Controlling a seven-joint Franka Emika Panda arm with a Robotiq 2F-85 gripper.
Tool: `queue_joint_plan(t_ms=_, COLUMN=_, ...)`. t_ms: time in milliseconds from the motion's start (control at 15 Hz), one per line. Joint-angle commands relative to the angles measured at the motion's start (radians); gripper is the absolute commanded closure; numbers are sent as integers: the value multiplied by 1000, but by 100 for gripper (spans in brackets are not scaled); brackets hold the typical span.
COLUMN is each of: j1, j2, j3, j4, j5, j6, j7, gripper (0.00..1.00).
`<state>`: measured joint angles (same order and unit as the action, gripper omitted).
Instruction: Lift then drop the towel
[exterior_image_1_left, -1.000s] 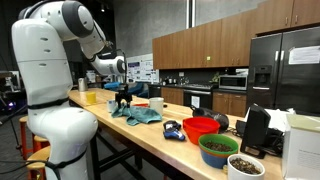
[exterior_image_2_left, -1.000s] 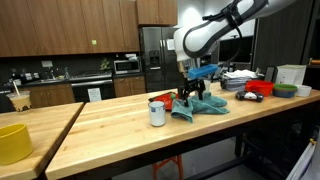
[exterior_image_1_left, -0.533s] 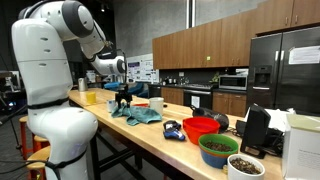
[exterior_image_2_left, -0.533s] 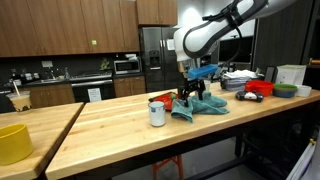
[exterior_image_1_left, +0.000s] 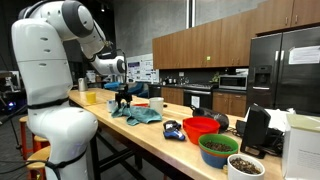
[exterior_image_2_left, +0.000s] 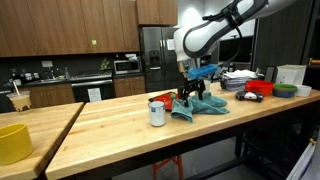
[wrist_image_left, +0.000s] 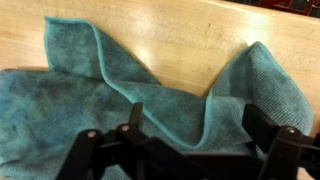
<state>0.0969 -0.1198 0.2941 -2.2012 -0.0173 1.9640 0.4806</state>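
I will lower my gripper onto the towel's raised fold (wrist_image_left: 203, 133) and close on it, because that fold is just below my gripper, between its spread fingers.
A teal towel (wrist_image_left: 110, 95) lies crumpled on the wooden table; it shows in both exterior views (exterior_image_1_left: 140, 115) (exterior_image_2_left: 205, 106). My gripper (wrist_image_left: 195, 130) hangs just over the towel with its two black fingers spread wide apart, a fold of the towel between them. In the exterior views the gripper (exterior_image_1_left: 123, 100) (exterior_image_2_left: 189, 97) stands at the towel's edge, low over the table. Nothing is held.
A white cup (exterior_image_2_left: 157, 112) and a red object (exterior_image_2_left: 158, 99) stand beside the towel. Red bowl (exterior_image_1_left: 200, 127), green bowl (exterior_image_1_left: 217, 148) and other bowls sit further along the table. A yellow container (exterior_image_2_left: 14, 142) sits on the neighbouring counter.
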Motion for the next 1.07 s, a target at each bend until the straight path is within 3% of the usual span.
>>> queue_joint_plan(t_ms=0, j1=30, j2=-9, j3=-29, j4=-10, j5=-8, j6=6, j7=8, gripper=0)
queue_joint_plan(t_ms=467, j1=51, j2=22, j3=-20, j4=-36, j5=-87, j6=80, j7=53, gripper=0)
queue_joint_plan(t_ms=733, j1=73, j2=57, j3=-14, j4=-62, j5=-209, j6=171, j7=121, gripper=0)
queue_joint_plan(t_ms=800, j1=79, j2=68, j3=-14, j4=-65, j5=-236, j6=187, j7=134, gripper=25)
queue_joint_plan(t_ms=1000, j1=95, j2=92, j3=-18, j4=-70, j5=-285, j6=224, j7=165, gripper=39)
